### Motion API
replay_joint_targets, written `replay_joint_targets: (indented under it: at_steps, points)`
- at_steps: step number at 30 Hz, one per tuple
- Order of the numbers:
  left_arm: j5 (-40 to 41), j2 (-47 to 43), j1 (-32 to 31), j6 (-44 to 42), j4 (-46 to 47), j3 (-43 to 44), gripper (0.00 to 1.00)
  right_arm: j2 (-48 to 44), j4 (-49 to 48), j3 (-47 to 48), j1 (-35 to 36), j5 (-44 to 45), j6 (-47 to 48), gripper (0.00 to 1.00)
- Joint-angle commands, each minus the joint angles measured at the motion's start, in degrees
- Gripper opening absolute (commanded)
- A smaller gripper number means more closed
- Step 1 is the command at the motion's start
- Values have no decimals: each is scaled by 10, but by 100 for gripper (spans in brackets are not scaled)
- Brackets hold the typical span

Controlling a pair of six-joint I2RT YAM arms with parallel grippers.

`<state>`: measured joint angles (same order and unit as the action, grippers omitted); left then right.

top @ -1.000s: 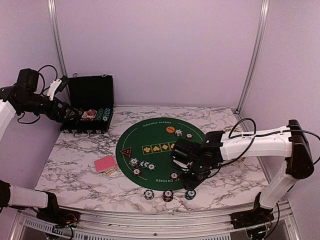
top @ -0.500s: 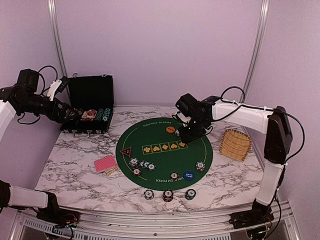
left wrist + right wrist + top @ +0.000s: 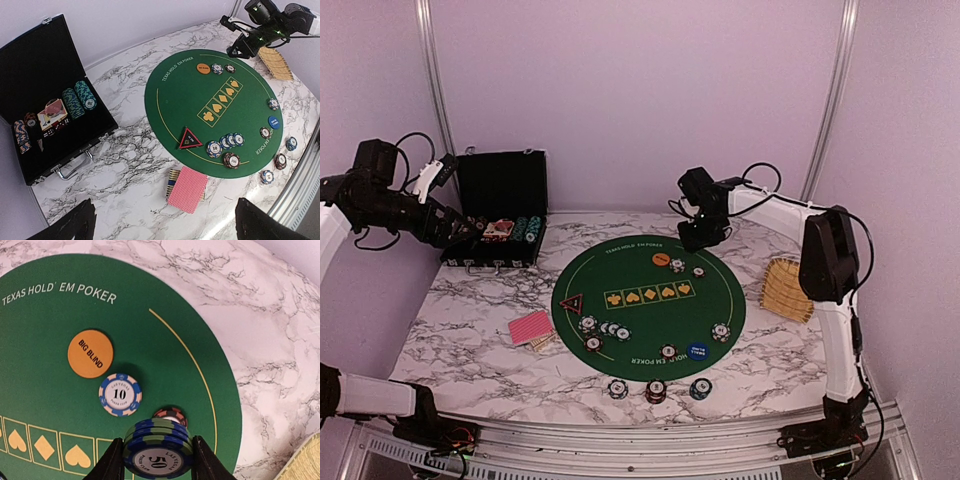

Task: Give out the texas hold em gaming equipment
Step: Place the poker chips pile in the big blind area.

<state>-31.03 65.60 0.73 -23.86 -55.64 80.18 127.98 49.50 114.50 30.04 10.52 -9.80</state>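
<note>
The right gripper lowers the held stack to the mat point(image 3: 163, 387) beside the blue chip next, just beyond the black-red chip, because open green felt shows there.
My right gripper point(image 3: 702, 236) hangs over the far right part of the round green poker mat point(image 3: 640, 322). In the right wrist view it point(image 3: 157, 460) is shut on a small stack of green-blue "50" chips point(image 3: 158, 446), held above the mat. Below it lie an orange Big Blind button point(image 3: 90, 353), a blue "10" chip point(image 3: 120, 394) and a black-red chip point(image 3: 171, 415). My left gripper point(image 3: 460, 228) is open and empty beside the chip case; its fingertips point(image 3: 70, 225) frame the red-backed cards point(image 3: 187, 189). The black-red triangle marker point(image 3: 190, 139) lies on the mat's left.
The open black chip case point(image 3: 502, 190) stands at the back left with chips inside. A tan slatted wooden piece point(image 3: 790, 288) lies right of the mat. Three chip stacks point(image 3: 655, 390) sit near the front edge. A blue button point(image 3: 697, 351) and more chips lie on the mat's near side.
My right arm has swung from the mat's near side to its far right side, carrying the chips. The left arm has not moved.
</note>
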Motion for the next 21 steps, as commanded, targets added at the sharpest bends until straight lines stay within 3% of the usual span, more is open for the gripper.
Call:
replay_joint_targets:
  at_steps: [1, 21]
  points:
    - [3, -7, -2, -11, -12, -2, 99, 45, -2, 60, -14, -4, 9, 29]
    - [17, -15, -2, -22, -17, -6, 99, 103, -34, 72, -31, -6, -3, 26]
